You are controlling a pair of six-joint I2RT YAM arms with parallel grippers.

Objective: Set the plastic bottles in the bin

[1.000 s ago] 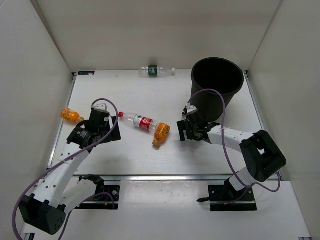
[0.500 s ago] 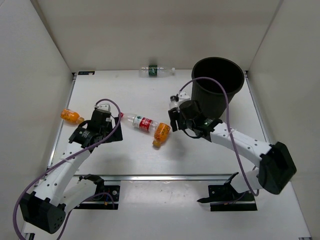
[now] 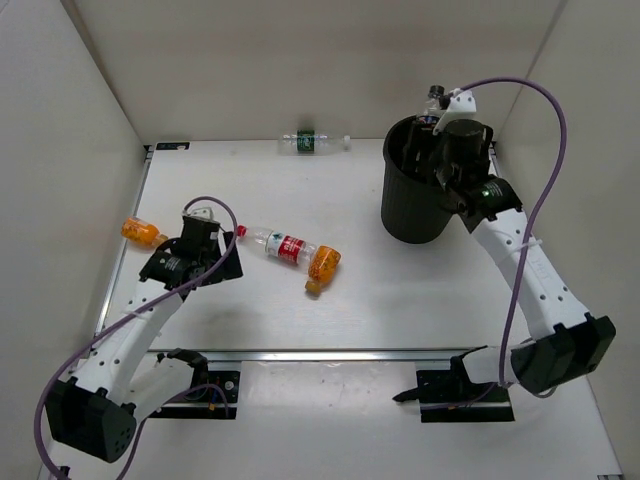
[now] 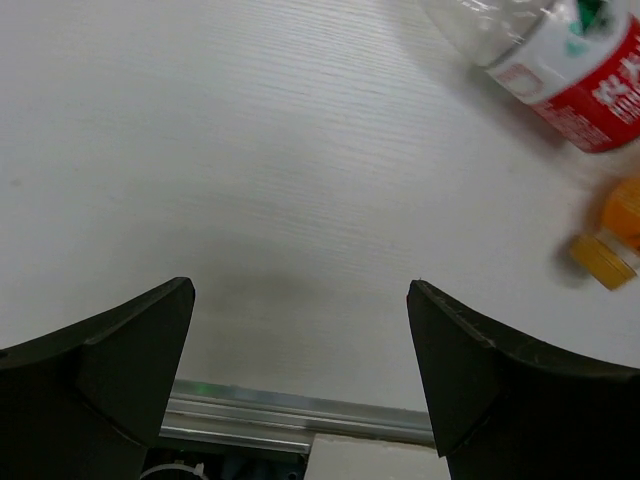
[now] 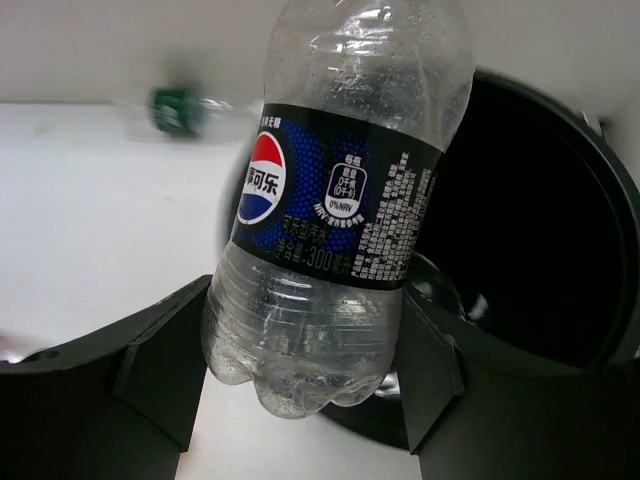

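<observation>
My left gripper should next swing to the left in the top view, turn and go down astride the stubby orange bottle's body, since the orange bottle lies at an angle there.
My right gripper [image 3: 442, 150] is shut on a clear bottle with a dark blue label [image 5: 340, 200] and holds it upright over the left side of the black bin [image 3: 415, 215]. The bin's dark opening [image 5: 530, 250] lies just behind the bottle. My left gripper [image 3: 228, 258] is open and empty, low over the table [image 4: 300, 290]. A red-capped, red-label bottle [image 3: 283, 243] lies to its right, also in the left wrist view [image 4: 570, 70]. An orange bottle [image 3: 322, 266] lies by it, its cap showing [image 4: 605, 255]. Another orange bottle [image 3: 142, 231] lies far left. A green-label bottle [image 3: 312, 141] lies at the back wall.
White walls close in the table on the left, back and right. A metal rail [image 4: 290, 420] runs along the near table edge, just below my left fingers. The green-label bottle shows blurred in the right wrist view [image 5: 175, 108].
My right arm has risen from the table beside the orange bottle to above the bin, carrying the blue-label bottle. My left arm has barely moved.
</observation>
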